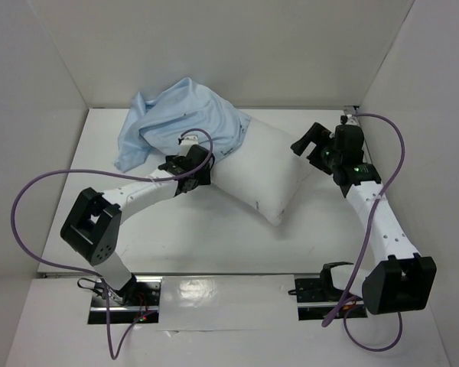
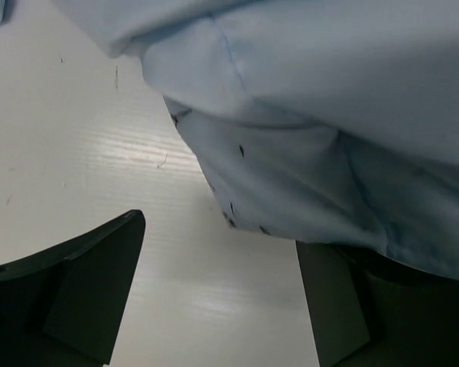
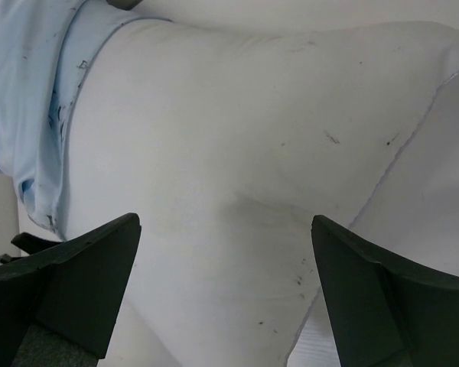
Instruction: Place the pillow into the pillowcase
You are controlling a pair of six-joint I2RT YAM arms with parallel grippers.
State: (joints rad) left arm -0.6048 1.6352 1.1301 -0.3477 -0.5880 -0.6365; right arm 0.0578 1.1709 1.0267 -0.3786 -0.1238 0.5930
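Note:
The hanging tip of the pillowcase's near hem (image 2: 251,212) still hangs just ahead of my left gripper's open fingers. My left gripper edges onto that tip next and closes there.
The plump white pillow (image 1: 268,168) lies slantwise mid-table, its far left end tucked into the crumpled light-blue pillowcase (image 1: 176,115). My left gripper (image 1: 206,162) sits at the pillowcase's near hem. In the left wrist view that gripper (image 2: 218,267) is open over bare table, with the pillowcase (image 2: 329,115) hanging just ahead and draping onto the right finger (image 2: 344,306). My right gripper (image 1: 303,145) is at the pillow's right corner. In its wrist view it (image 3: 226,252) stands open, the pillow (image 3: 252,138) fills the space ahead, and the pillowcase (image 3: 30,99) edges it on the left.
White walls close in the table on the left (image 1: 30,115), back (image 1: 237,53) and right (image 1: 436,115). Purple cables (image 1: 38,183) loop from both arms. Bare table (image 1: 214,237) lies between the pillow and the arm bases.

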